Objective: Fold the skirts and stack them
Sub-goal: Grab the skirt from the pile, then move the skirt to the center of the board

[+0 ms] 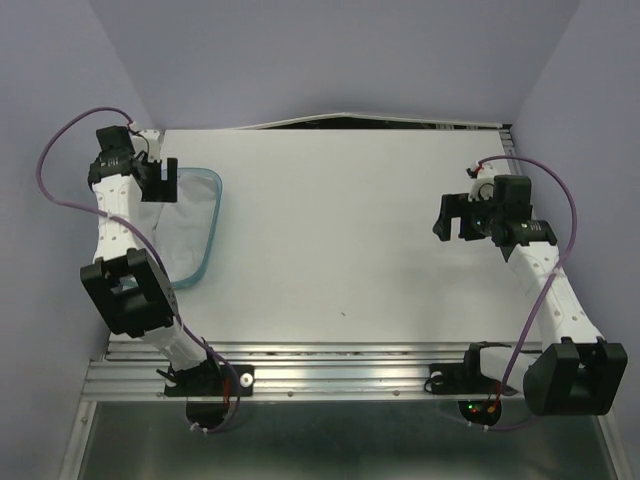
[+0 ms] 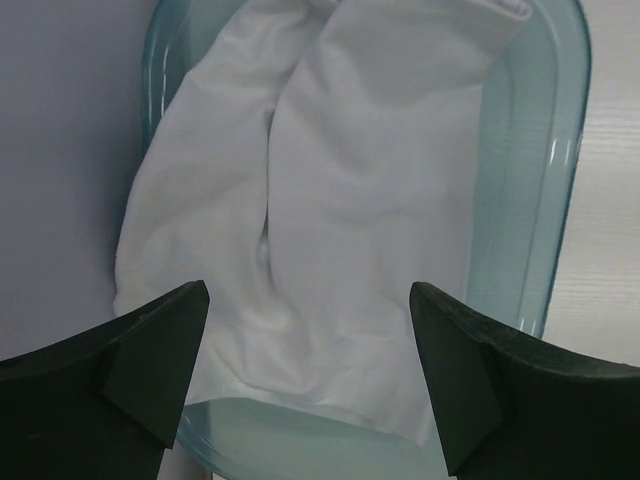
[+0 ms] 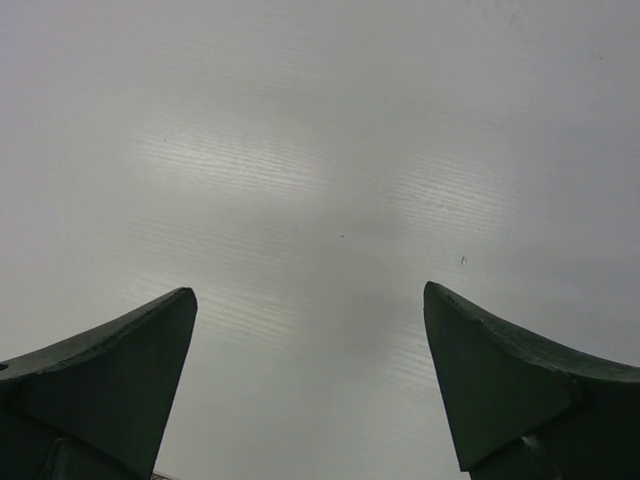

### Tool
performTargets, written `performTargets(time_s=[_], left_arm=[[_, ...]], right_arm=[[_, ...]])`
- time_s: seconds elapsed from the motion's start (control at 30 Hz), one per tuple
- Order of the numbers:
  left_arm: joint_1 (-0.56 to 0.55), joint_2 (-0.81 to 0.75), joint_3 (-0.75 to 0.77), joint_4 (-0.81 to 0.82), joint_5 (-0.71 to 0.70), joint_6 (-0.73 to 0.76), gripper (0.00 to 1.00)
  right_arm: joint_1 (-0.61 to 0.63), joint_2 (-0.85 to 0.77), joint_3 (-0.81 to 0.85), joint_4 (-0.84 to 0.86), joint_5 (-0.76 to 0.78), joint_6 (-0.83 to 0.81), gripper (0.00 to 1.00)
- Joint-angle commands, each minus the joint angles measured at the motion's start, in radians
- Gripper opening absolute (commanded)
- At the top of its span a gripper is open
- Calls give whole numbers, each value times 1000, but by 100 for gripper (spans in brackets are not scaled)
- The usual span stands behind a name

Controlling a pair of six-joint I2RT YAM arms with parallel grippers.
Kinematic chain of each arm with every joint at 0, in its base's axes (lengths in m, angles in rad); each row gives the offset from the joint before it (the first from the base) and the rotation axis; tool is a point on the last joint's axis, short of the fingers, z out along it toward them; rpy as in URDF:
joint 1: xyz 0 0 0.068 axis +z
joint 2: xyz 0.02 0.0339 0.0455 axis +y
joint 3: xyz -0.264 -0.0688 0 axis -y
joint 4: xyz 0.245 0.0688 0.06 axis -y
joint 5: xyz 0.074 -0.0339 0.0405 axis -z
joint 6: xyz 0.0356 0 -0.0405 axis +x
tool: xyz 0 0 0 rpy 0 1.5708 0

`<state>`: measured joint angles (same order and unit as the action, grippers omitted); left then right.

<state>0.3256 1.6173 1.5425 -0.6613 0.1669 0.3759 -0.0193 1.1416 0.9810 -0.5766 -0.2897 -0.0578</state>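
Note:
The left gripper moves down and a little back onto the cloth (image 1: 178,226) (image 2: 308,285) beside the long crease next, as its open fingers stand empty above the skirt.
White cloths (image 2: 330,200) lie crumpled in a translucent teal tray (image 2: 555,170) at the table's left edge; from above they show as pale cloth (image 1: 180,235) inside the tray (image 1: 212,225). My left gripper (image 1: 160,182) hovers over the tray's far end, open, with nothing between its fingers (image 2: 150,350). In the left wrist view the left gripper (image 2: 310,340) looks down on the cloth. Over bare table at the right, my right gripper (image 1: 455,218) stands open and empty, as the right wrist view of the right gripper (image 3: 310,340) confirms.
The white table (image 1: 340,230) stretches between the arms. A dark gap (image 1: 380,122) runs along its far edge. Lavender walls close in on both sides. The arm bases sit on a metal rail (image 1: 330,372) at the near edge.

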Motion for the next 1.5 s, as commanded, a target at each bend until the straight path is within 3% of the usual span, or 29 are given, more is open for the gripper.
performTargets(time_s=[0.0,0.17,0.57,0.67,0.7,0.8,0.97,1.23,1.47], left_arm=[[-5,36,4,-24,-27,78,89],[-3,147,-34,44,-93,51,85],[-3,227,-215,181,-156,17,84],[-3,227,-266,200,-127,9,76],[-3,225,-274,204,-122,6,72],[-3,202,-288,209,-119,-3,47],[-3,74,-271,200,-153,-11,0],[-3,-76,-81,112,-222,-23,0],[-55,-123,208,-35,19,4,0]], right_arm=[[-7,1,47,11,-5,-20,100],[-7,18,45,7,-8,-23,100],[-7,78,90,-2,-20,-20,100],[-7,84,91,4,-20,-17,100],[-7,84,93,6,-20,-17,100],[-7,93,110,0,-22,-16,100],[-7,84,114,1,-46,-8,100],[-7,67,120,1,-68,-5,100],[-7,72,131,1,-78,4,100]])
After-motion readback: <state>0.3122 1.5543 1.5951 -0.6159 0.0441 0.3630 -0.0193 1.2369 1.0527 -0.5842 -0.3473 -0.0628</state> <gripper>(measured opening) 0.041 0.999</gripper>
